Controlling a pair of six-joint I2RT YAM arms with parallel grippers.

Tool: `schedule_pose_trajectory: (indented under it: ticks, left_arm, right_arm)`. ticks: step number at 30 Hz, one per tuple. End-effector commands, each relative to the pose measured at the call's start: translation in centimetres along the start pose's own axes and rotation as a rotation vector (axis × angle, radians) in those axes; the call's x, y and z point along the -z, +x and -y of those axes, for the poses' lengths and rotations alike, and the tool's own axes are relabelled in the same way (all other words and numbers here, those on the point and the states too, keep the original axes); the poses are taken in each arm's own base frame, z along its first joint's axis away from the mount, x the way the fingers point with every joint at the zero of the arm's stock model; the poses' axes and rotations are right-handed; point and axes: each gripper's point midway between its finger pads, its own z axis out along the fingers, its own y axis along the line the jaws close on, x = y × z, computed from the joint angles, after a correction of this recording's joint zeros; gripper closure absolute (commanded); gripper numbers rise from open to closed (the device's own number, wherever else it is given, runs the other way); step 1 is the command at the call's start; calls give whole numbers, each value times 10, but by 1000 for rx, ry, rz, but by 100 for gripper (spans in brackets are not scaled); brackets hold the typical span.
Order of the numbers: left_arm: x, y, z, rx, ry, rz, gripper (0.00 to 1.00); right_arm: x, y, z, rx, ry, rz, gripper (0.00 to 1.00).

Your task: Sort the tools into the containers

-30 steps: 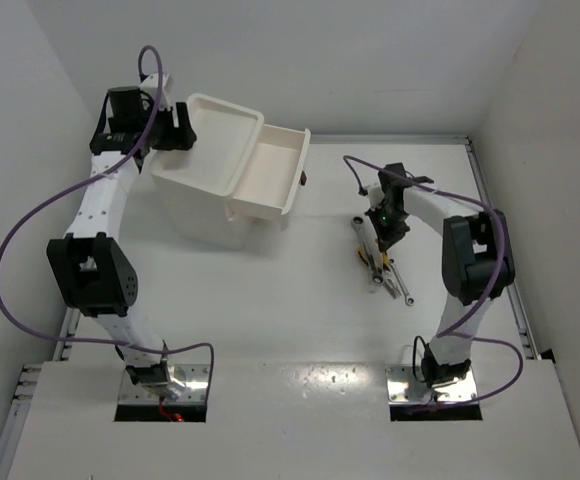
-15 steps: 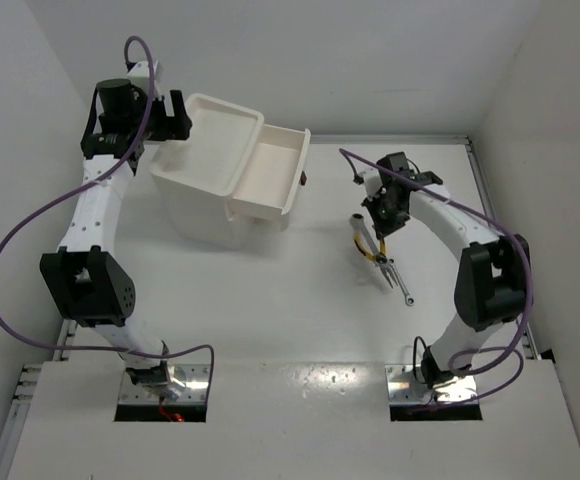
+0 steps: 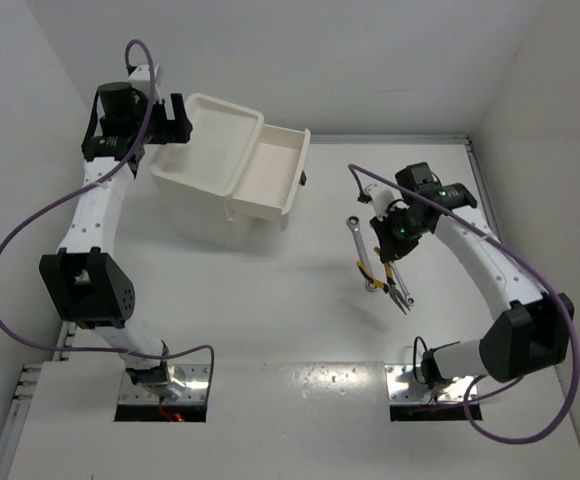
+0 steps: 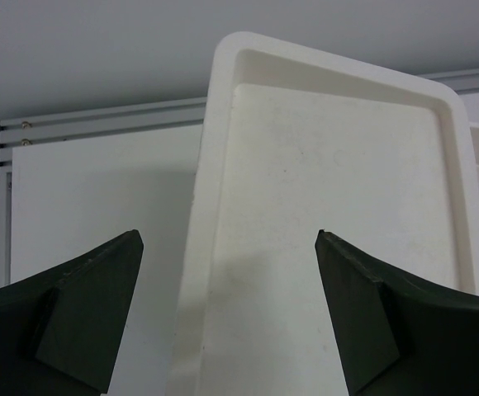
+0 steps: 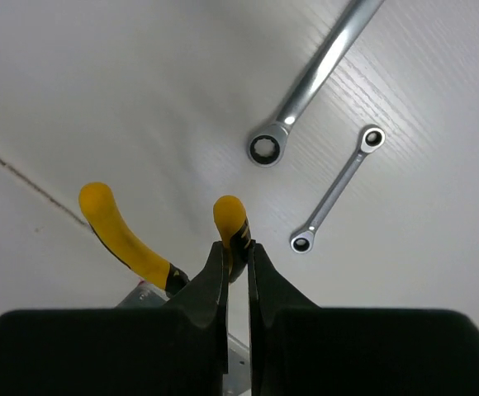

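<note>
My right gripper holds the pliers (image 3: 392, 287) and will next swing outward and toward the left in the top view, over the upper drawer (image 3: 269, 174), and let them go there. The upper drawer is open and empty.
My right gripper (image 3: 390, 255) is shut on one handle of the yellow-handled pliers (image 3: 392, 287) and holds them above the table; the wrist view shows that handle (image 5: 233, 227) pinched between my fingertips. A long silver wrench (image 3: 360, 250) lies on the table just left of them and also shows in the right wrist view (image 5: 314, 78). A smaller silver wrench (image 5: 336, 191) lies beside it. My left gripper (image 3: 177, 120) is open and empty over the left rim of the white cabinet's top tray (image 3: 255, 130); its wrist view shows that rim (image 4: 215, 165) between my spread fingers. No green-handled tool is in view.
The cabinet's upper drawer (image 3: 295, 165) is pulled out toward the right, with a small dark handle (image 3: 302, 180). White walls close in the table at the back and sides. A metal rail (image 3: 490, 190) runs along the table's right edge.
My right gripper has lifted the yellow pliers off the table and carried them a little right and nearer. My left gripper shifted slightly left at the cabinet's edge, then held still.
</note>
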Motion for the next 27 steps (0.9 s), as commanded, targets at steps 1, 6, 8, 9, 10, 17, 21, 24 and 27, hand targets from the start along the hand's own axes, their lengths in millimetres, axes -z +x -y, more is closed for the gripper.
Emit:
schedule_pose_trajectory:
  ticks: [1,6,8,9,10,17,21,24,27]
  left_arm:
    - [17,-25,12,-6,24,74,8]
    - [21,-33,8,36,-13,104,7]
    - [21,-33,8,36,-13,104,2]
    - [21,-34,7,45,-23,105,2]
    - [21,-34,7,46,-23,105,1]
    - [23,-33,7,46,-23,105,1]
    - [22,-29,5,48,-33,96,1]
    - [21,-25,5,50,-33,87,1]
    - [21,-25,5,59,-33,87,1]
  right_arm:
    - [21,-12,-23,60,-78,96,100]
    - [54,-99,-29,-106,-153,344,100]
    - [62,-133,-29,-191,-190,422,100]
    - [82,-166,-34,-237,-247,520,100]
    - [80,-183,-31,-277,-274,534,100]
    - [136,-301,-36,-545,-578,807,100]
    - [143,-338,-24,-671,-588,841,100]
    - [126,-351,-22,-782,-582,810,100]
    - [94,-353,-18,-904,-550,725,100]
